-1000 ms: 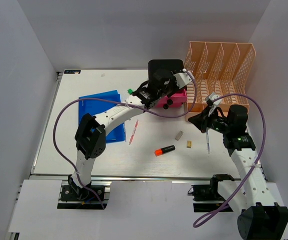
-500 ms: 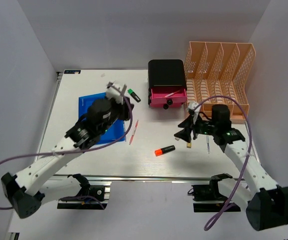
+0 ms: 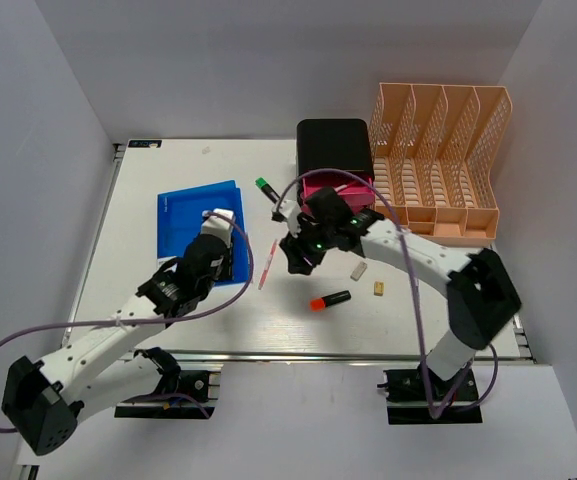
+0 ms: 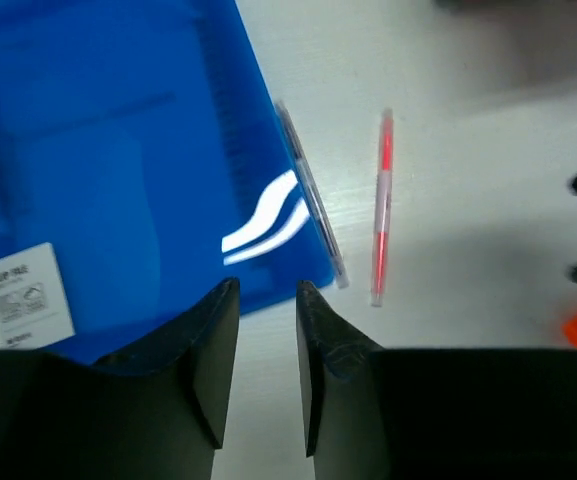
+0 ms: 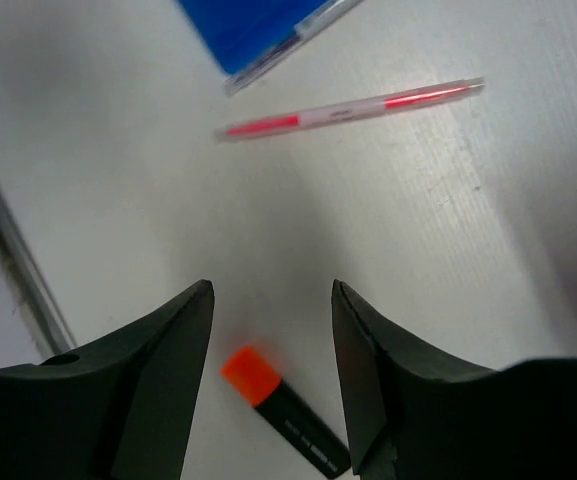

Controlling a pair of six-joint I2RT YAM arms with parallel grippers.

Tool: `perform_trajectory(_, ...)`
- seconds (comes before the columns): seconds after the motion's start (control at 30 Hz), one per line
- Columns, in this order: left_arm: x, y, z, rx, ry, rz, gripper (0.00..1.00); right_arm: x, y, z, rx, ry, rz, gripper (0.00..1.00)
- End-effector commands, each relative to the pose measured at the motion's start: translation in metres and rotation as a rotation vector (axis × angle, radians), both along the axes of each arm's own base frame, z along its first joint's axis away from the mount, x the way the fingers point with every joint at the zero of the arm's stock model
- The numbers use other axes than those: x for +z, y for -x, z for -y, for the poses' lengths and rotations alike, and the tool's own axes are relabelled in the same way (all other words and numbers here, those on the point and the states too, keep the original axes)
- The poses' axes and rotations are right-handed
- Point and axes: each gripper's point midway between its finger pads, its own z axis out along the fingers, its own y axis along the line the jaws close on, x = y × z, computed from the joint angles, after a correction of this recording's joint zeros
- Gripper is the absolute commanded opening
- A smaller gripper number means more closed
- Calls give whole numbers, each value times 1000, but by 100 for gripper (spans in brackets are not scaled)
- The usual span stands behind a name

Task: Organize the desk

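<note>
The pink pen lies crosswise in the wrist view. My right gripper should next go left in the top view, turn and lower onto the pink pen's pale middle (image 3: 268, 264) (image 5: 343, 112).
The desk (image 3: 148, 300) is a white tabletop with loose stationery. An orange-capped black highlighter (image 3: 330, 300) lies near the middle. My right gripper (image 3: 296, 256) hovers just left of it, open and holding nothing. In the right wrist view the highlighter (image 5: 283, 415) lies below the gap of the right gripper (image 5: 272, 290). A pink pen (image 3: 267, 265) lies beside a blue folder (image 3: 201, 230). My left gripper (image 3: 211, 250) hangs over the folder's near right corner. In the left wrist view the left gripper (image 4: 268, 290) shows a narrow gap with only the blue folder's edge and bare desk in it.
A black box with an open pink drawer (image 3: 335, 165) and a peach lattice rack (image 3: 438, 160) stand at the back right. A green-capped marker (image 3: 267, 189), a grey eraser (image 3: 359, 270) and a small tan piece (image 3: 379, 288) lie loose. A clear pen (image 4: 308, 195) lies along the folder's edge.
The left arm has pulled back from the drawer box to above the folder, its jaws narrowing. The right arm has swung left across the desk to the highlighter, and its gripper has opened.
</note>
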Motion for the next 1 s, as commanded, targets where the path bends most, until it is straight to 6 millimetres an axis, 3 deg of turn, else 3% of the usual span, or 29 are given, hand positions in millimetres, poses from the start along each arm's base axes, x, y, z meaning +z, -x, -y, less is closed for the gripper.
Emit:
perform_trajectory(0.0,31,-5,-23,103,17,125,39,-1,-22,-15,-182,47,-50,57)
perform_trajectory(0.07,48,1,-36,150,40,181,42,-2,-35,-30,-267,41,-97,59)
perform_trajectory(0.13,64,9,-44,172,83,239,53,-3,-36,-41,-314,35,-150,60)
perform_trajectory(0.23,77,15,-56,206,129,293,55,-17,-42,-54,-367,60,-175,62)
perform_trajectory(0.27,86,18,-63,229,153,329,56,-31,-46,-56,-408,83,-195,62)
perform_trajectory(0.37,93,23,-68,243,185,358,56,-41,-56,-69,-468,105,-200,62)
perform_trajectory(0.57,93,22,-64,222,181,346,57,-67,-62,-80,-523,166,-201,58)
perform_trajectory(0.97,93,22,-59,193,194,345,57,-101,-73,-70,-595,249,-160,54)
